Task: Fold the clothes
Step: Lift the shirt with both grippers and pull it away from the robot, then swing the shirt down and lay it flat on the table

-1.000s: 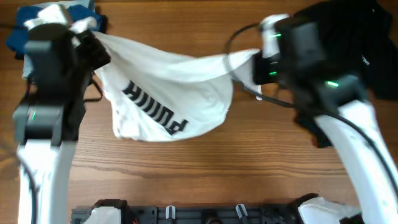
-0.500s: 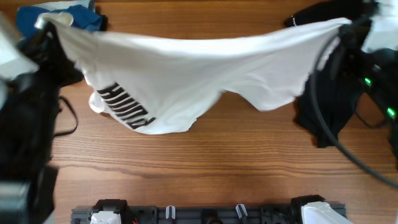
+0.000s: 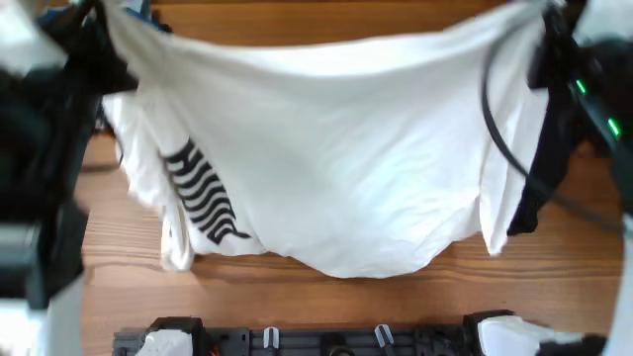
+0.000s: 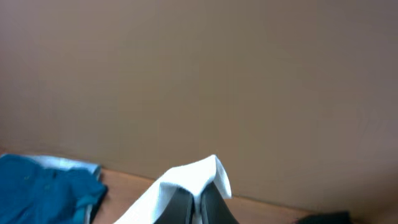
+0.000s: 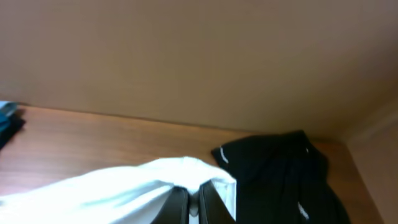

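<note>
The T-shirt [image 3: 336, 158] hangs stretched wide above the table, so my left gripper will next move down and back toward the black bar and let go of the T-shirt's corner on the table.
A white T-shirt [image 3: 336, 158] with black lettering is stretched wide and held high above the wooden table, filling most of the overhead view. My left gripper [image 3: 94, 20] is shut on its top left corner; in the left wrist view the white cloth [image 4: 193, 180] drapes over the shut fingers [image 4: 198, 202]. My right gripper [image 3: 544, 20] is shut on the top right corner; in the right wrist view the cloth [image 5: 124, 183] folds over the shut fingers [image 5: 193, 199].
A black garment [image 5: 280, 174] lies at the table's right side, partly under the shirt [image 3: 539, 178]. A blue garment [image 4: 43, 186] lies at the far left. A brown wall stands behind the table. A black rail [image 3: 326, 341] runs along the front edge.
Both grippers rose and spread apart toward the back corners. The shirt went from a hanging bundle to a wide sheet, its lower edge now near the front of the table.
</note>
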{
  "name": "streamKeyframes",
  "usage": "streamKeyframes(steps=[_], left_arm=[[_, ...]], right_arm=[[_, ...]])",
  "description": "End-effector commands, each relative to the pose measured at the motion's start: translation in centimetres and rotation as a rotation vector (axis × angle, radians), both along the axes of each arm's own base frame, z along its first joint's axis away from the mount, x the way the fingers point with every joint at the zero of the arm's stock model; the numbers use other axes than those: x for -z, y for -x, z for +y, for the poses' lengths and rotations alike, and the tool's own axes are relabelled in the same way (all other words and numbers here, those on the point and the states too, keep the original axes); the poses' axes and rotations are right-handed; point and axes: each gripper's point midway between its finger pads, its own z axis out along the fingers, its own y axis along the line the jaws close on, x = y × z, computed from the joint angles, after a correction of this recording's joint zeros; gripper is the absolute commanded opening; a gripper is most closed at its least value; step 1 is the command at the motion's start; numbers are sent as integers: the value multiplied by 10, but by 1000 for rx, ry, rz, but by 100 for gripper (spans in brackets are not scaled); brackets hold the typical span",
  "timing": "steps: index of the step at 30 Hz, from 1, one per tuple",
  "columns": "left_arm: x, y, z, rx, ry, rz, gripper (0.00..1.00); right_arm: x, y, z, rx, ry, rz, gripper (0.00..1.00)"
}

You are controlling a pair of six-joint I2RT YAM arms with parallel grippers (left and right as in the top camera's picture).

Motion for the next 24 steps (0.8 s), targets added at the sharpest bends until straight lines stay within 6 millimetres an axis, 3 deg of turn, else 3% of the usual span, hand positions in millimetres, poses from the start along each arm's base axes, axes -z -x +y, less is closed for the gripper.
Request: streamKeyframes(steps=[1, 3, 4, 5, 9, 11, 13, 14, 15, 18, 20, 21, 22, 24], left_arm=[[13, -76, 3, -29, -47, -33, 4], [4, -130, 2, -41, -85, -170, 4], [-14, -149, 0, -40, -82, -267, 4], [-33, -152, 0, -42, -82, -329, 4], [-120, -130, 0, -65, -155, -549, 4], [-162, -106, -6, -44, -191, -653, 4], [-179, -93, -8, -33, -201, -700, 4], [-175, -95, -11, -16, -206, -685, 4], [-168, -100, -14, 1, -211, -650, 4], [-86, -141, -16, 42, -218, -315, 4], [19, -168, -17, 83, -222, 56, 4], [58, -173, -15, 95, -222, 189, 4], [112, -176, -11, 106, -219, 369, 4], [168, -171, -4, 114, -212, 568, 4]], right_arm=[[6, -75, 2, 0, 86, -75, 4], [-10, -127, 4, 24, 79, -226, 4], [-29, -142, 7, 20, 86, -332, 4], [-49, -144, 7, 24, 79, -415, 4], [-122, -124, 8, 17, 86, -662, 4], [-149, -112, 8, 18, 86, -748, 4], [-158, -108, 8, 20, 82, -779, 4], [-151, -112, 8, 18, 84, -756, 4], [-142, -117, 10, 6, 87, -721, 4], [-67, -153, 26, -83, 93, -473, 4], [4, -179, 39, -147, 70, -264, 4], [45, -190, 47, -188, 59, -148, 4], [81, -196, 54, -223, 48, -47, 4], [132, -200, 60, -255, 35, 102, 4]])
